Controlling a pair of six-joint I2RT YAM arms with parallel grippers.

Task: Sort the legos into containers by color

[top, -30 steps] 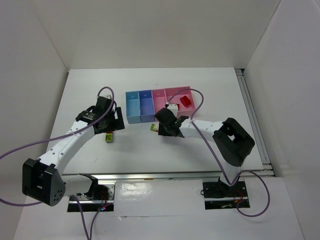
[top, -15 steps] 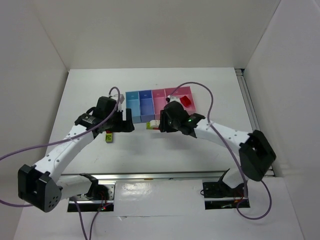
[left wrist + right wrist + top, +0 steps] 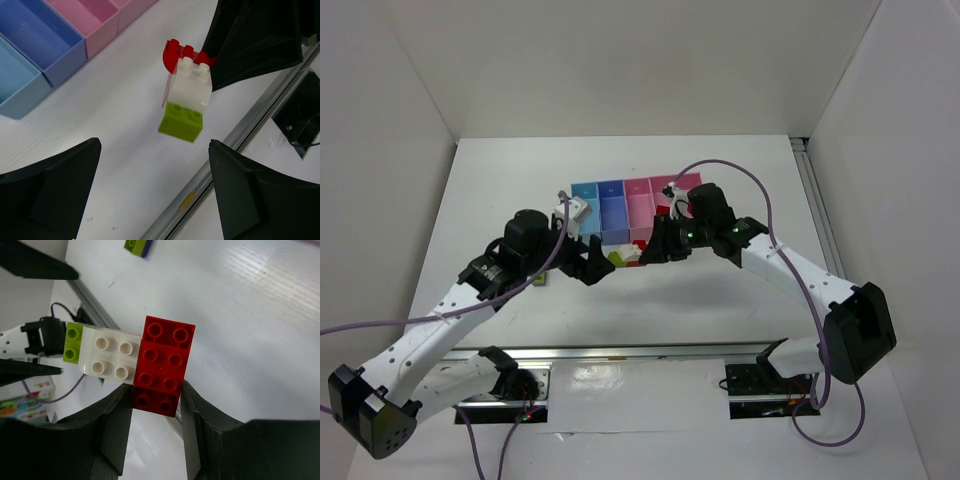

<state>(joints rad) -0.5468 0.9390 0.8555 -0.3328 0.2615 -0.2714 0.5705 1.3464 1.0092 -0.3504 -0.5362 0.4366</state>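
Observation:
My right gripper will next take the red brick outward, away from the white brick, and release it over the wide pink bin (image 3: 662, 197), which already holds red.
My right gripper (image 3: 655, 250) (image 3: 156, 390) is shut on a red brick (image 3: 162, 365), the end of a joined stack with a white brick (image 3: 112, 357) and a yellow-green brick (image 3: 74, 342). It holds the stack (image 3: 625, 255) (image 3: 187, 95) over the table just in front of the bins. My left gripper (image 3: 592, 265) (image 3: 155, 165) is open and empty, its jaws wide apart, just left of the stack and not touching it. The row of bins (image 3: 620, 205) runs light blue (image 3: 15, 85), darker blue (image 3: 40, 40), pink (image 3: 90, 15). The right arm hides much of the wide pink bin.
A small yellow-green and blue brick (image 3: 137, 246) lies on the table under my left arm, barely showing in the top view (image 3: 538, 282). The metal rail along the table's near edge (image 3: 220, 160) runs well away from the stack. White walls enclose the table.
My left gripper has swung right and toward the near edge, ending beside the stack. My right arm has stretched out and turned; the stack has been lifted well up.

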